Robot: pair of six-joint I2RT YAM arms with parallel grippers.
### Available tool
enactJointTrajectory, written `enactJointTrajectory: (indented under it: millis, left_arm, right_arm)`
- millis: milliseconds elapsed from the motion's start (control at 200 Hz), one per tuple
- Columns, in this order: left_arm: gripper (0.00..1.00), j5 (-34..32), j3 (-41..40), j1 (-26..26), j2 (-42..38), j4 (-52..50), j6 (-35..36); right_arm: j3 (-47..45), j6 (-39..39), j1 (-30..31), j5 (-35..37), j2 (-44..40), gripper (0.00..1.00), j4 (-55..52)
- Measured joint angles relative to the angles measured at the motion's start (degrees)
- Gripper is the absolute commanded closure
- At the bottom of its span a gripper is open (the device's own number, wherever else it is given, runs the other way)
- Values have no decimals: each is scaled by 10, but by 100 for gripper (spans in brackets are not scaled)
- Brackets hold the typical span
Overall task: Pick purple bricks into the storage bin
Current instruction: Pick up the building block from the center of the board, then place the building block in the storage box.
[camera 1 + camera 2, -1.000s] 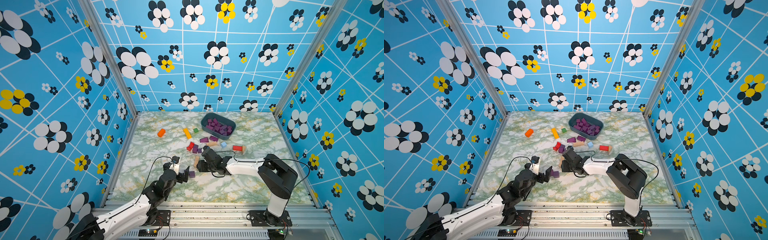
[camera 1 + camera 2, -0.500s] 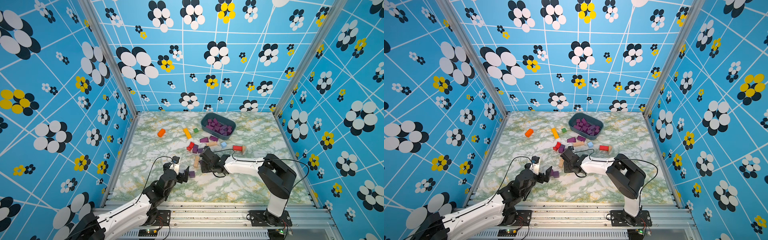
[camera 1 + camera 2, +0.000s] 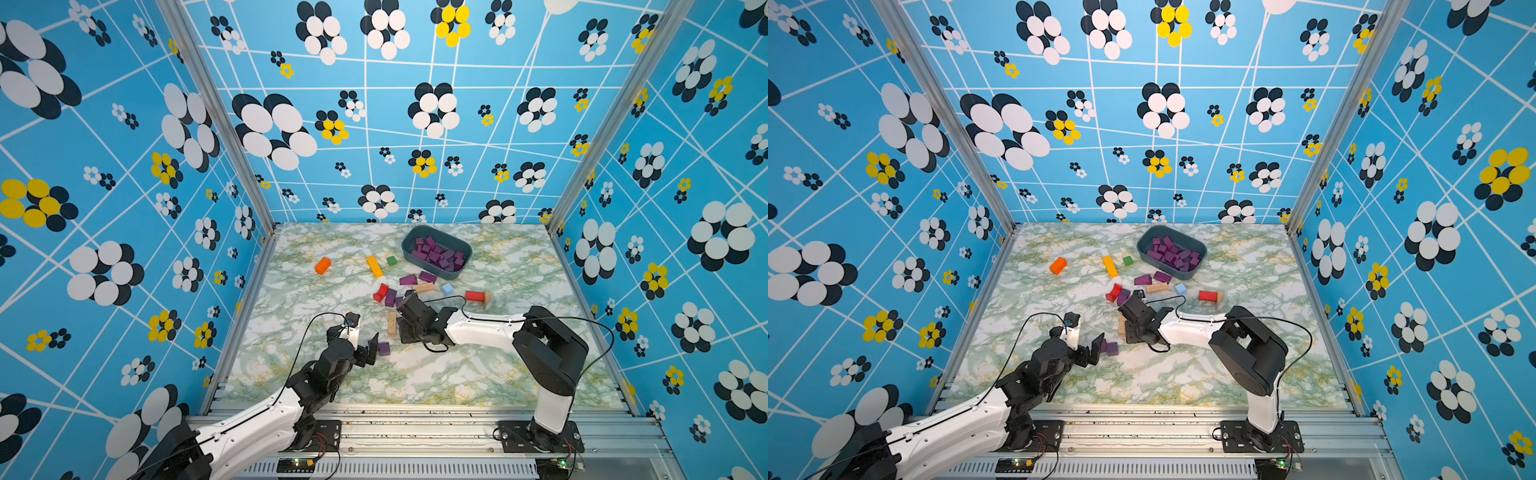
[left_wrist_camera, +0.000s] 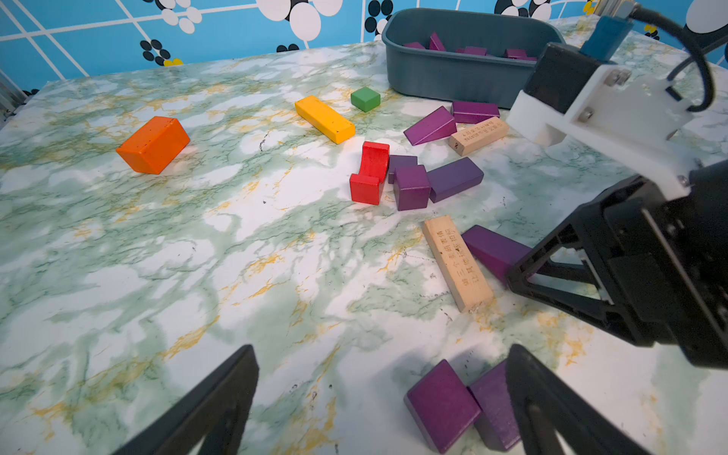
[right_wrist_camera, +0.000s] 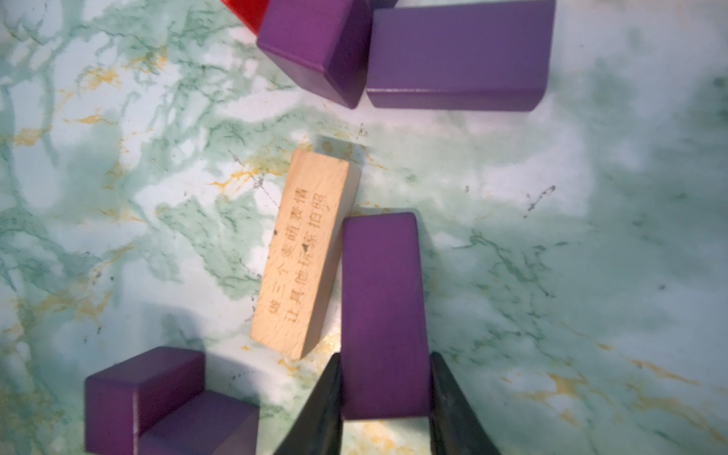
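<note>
I should lift the long purple bar with my right gripper next and move it outward over the storage bin (image 3: pixel 432 270) to release it, as purple bricks are already gathered inside.
My right gripper (image 5: pixel 386 356) is shut on the end of a purple bar (image 5: pixel 384 299) that lies on the marble table beside a tan block (image 5: pixel 307 256). In both top views the gripper (image 3: pixel 405 328) covers that bar. My left gripper (image 4: pixel 382 350) is open low over the table, and two purple bricks (image 4: pixel 441 405) lie by its one finger (image 4: pixel 528 378); they also show in a top view (image 3: pixel 384 348). Loose purple bricks lie as a wedge (image 3: pixel 408 280), a bar (image 3: pixel 427 276) and a cluster (image 3: pixel 390 298). The storage bin (image 3: pixel 432 270) at the back holds several purple bricks.
Other blocks are scattered mid-table: an orange block (image 3: pixel 322 265), a yellow bar (image 3: pixel 374 266), a green cube (image 3: pixel 391 260), a red arch (image 3: pixel 380 292), a second tan block (image 3: pixel 423 287), a light-blue cube (image 3: pixel 447 289) and a red piece (image 3: pixel 474 296). Patterned walls enclose three sides.
My right gripper's jaws have closed onto the purple bar and the gripper has shifted slightly left. The left arm has stayed where it was, still open.
</note>
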Motion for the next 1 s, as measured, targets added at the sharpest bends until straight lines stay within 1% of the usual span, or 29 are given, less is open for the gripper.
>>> enactJointTrajectory:
  millis: [175,325,485,655,750,825,999]
  left_arm:
    - [1,0,0,0,3,0,0]
    - [1,-2,0,0,5,0,0]
    - [1,-4,0,0,8,0,0]
    - [1,-4,0,0,8,0,0]
    - [1,-4,0,0,8,0,0]
    - [1,-4,0,0,8,0,0]
    - [1,-4,0,0,8,0,0]
  right_arm:
    - [-7,-2,-6,-3,-9,78,6]
    - [-12,-8,-31,-8,-39,78,10]
    - [-12,-12,-76,-30,-72,78,26]
    - [-6,-26,-143,-56,-92,78,31]
    - [19,-35,-187,-74,-92,78,22]
    - [57,-46,-222,-83,-86,77,13]
    - [174,-68,-290,-102,-23,78,5]
